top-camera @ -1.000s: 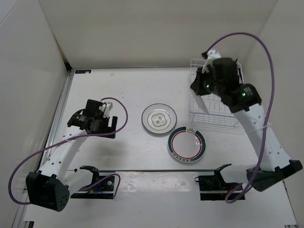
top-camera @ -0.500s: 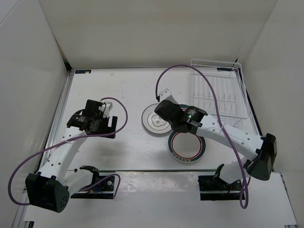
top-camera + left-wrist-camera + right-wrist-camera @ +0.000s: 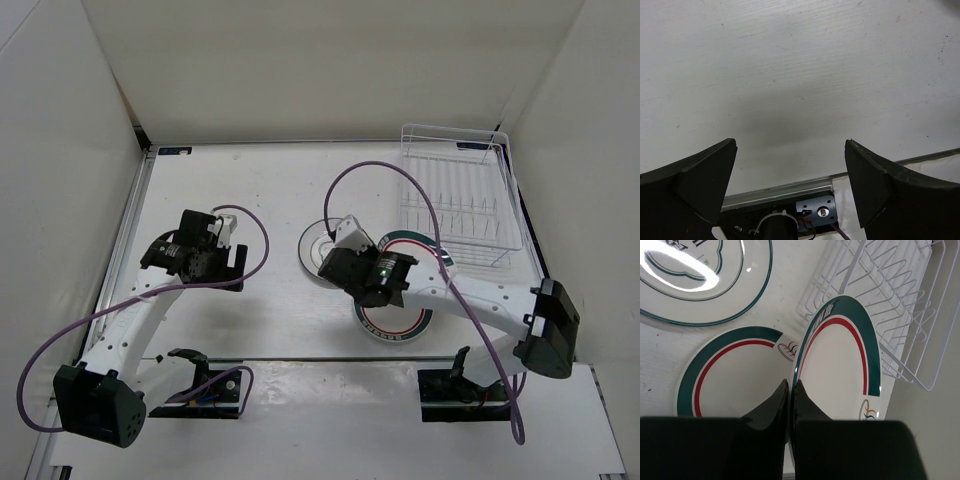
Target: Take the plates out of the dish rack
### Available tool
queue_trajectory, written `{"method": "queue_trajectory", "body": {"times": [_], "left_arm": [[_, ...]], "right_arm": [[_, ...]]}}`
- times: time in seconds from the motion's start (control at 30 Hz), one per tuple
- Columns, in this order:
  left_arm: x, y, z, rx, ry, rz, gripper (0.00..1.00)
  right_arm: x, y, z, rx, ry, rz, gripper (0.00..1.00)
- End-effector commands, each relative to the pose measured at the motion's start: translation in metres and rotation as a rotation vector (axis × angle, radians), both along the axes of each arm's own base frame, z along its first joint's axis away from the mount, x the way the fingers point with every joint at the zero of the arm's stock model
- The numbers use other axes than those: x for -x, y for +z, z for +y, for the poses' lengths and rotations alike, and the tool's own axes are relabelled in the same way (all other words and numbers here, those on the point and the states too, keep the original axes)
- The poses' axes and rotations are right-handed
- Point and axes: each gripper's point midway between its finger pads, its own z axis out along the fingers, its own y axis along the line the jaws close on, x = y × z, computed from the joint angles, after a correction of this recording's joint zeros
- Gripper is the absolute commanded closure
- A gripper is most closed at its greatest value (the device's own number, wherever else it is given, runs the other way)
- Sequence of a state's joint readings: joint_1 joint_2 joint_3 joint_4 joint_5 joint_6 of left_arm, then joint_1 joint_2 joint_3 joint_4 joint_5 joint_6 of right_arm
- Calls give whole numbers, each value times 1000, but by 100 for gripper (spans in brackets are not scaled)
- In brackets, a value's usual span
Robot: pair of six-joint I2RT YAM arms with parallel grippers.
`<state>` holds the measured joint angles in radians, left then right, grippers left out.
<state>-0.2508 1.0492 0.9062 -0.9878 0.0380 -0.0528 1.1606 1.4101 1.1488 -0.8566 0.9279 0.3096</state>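
I will next bring the held plate back and down with my right gripper onto the flat green-rimmed plate (image 3: 394, 311), because that plate lies underneath and its top is empty.
My right gripper (image 3: 791, 382) is shut on the rim of a white plate with a dark green rim and red ring (image 3: 840, 365), held on edge. In the top view it (image 3: 395, 275) holds this plate (image 3: 412, 242) over the table's middle. A second green-rimmed plate (image 3: 735, 375) lies flat just below and left of it (image 3: 395, 322). The plain plate with a flower centre (image 3: 312, 250) lies flat to the left (image 3: 700, 270), partly hidden by my arm. The white wire dish rack (image 3: 511, 190) stands at the back right with no plates showing in it (image 3: 890, 290). My left gripper (image 3: 790, 142) is open and empty at the left (image 3: 205, 262).
White walls close in the table at the left, back and right. A metal rail (image 3: 785, 187) and the arm bases run along the near edge (image 3: 330, 358). A purple cable (image 3: 400, 175) loops above the right arm.
My right arm has swung from the rack to the table's middle with the green-rimmed plate, then drawn a little nearer and left. The left arm has not moved.
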Motion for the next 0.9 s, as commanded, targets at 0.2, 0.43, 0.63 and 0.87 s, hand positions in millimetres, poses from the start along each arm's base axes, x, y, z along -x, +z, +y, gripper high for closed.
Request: {"method": "queue_trajectory", "body": {"times": [0.2, 0.43, 0.63, 0.87], "left_arm": [[-4, 11, -4, 24, -2, -32, 0], [-4, 10, -5, 29, -7, -26, 0], [-3, 10, -5, 33, -9, -24, 0], [-4, 10, -5, 30, -8, -26, 0]], "right_arm": [[18, -24, 13, 102, -82, -67, 100], [32, -43, 19, 39, -79, -42, 100], [39, -61, 18, 51, -74, -18, 100], [40, -70, 21, 131, -112, -43, 100]]}}
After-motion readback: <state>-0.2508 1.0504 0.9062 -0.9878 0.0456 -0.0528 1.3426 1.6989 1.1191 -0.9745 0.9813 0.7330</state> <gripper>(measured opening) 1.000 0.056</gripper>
